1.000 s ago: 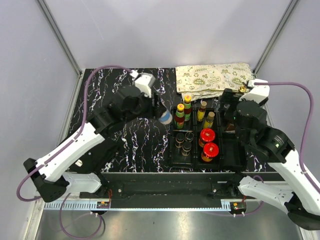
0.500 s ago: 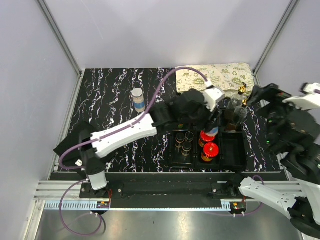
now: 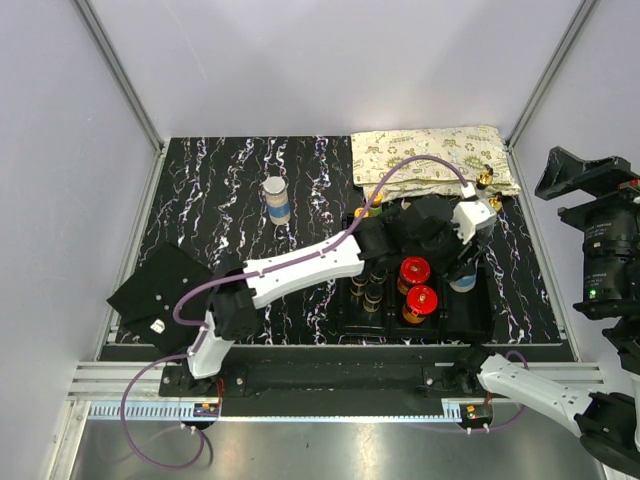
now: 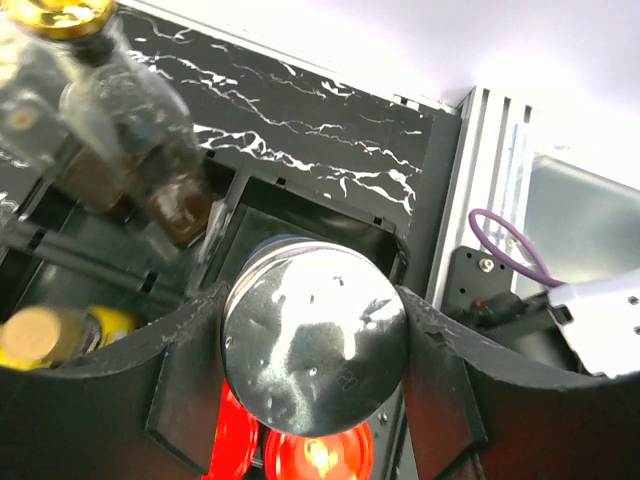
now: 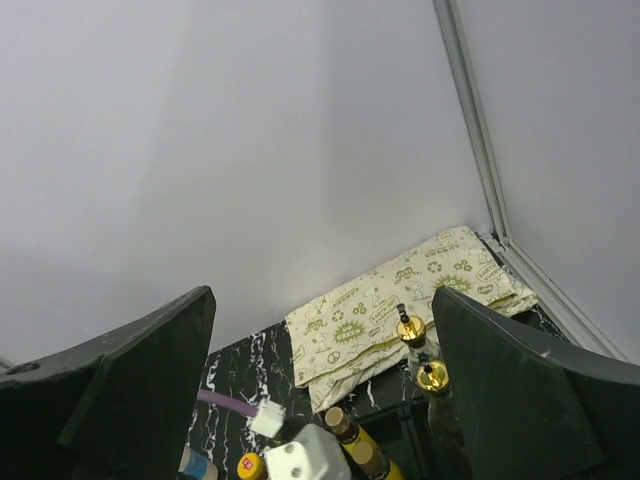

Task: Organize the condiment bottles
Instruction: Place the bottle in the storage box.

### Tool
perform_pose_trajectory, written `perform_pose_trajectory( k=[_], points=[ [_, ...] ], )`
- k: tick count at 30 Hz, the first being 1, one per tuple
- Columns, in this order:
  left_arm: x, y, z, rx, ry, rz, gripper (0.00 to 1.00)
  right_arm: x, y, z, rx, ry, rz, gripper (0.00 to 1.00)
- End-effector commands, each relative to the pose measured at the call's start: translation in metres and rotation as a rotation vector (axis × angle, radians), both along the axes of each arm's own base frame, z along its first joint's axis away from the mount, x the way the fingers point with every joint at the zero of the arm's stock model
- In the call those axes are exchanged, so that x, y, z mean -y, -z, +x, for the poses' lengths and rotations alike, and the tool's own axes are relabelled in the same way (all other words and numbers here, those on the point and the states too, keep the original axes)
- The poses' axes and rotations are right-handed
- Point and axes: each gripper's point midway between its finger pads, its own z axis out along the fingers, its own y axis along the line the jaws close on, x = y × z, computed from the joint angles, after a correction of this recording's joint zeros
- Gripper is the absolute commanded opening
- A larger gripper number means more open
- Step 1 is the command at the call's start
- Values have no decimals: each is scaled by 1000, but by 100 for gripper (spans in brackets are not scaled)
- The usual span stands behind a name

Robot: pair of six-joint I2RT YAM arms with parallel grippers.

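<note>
Next, my left gripper moves down toward the bottom of the tray section beside the red-lidded jars. It releases the grey-lidded shaker there, since that section is open beneath it.
My left gripper is shut on a grey-lidded shaker with a blue label, holding it upright at the black tray's right compartment. I cannot tell whether it rests on the bottom. In the left wrist view its shiny lid sits between my fingers, above two red-lidded jars. A second shaker stands alone on the table at the back left. Two gold-spouted glass bottles stand at the tray's back right. My right gripper is open and empty, raised high at the right.
The tray also holds red-lidded jars, dark small bottles and slim yellow-capped sauces partly hidden under my left arm. A folded patterned cloth lies behind the tray. A black square piece lies at the front left.
My left arm has swung right with the shaker, from left of the tray to its right compartment. My right arm has lifted up and away from the tray.
</note>
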Motion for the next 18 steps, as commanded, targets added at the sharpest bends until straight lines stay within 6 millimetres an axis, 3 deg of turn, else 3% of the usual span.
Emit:
perform_pose_trajectory(
  k=[1,6,18],
  points=[
    [33,-54,1,120,52,-189,0,-12,-9,5,22,-48,-31,100],
    [50,-26,2,158,49,-141,0,-16,-2,4,22,-77,-25,100],
    [66,33,14,245,-20,-5,8,-18,22,1,-15,-105,-19,100]
  ],
)
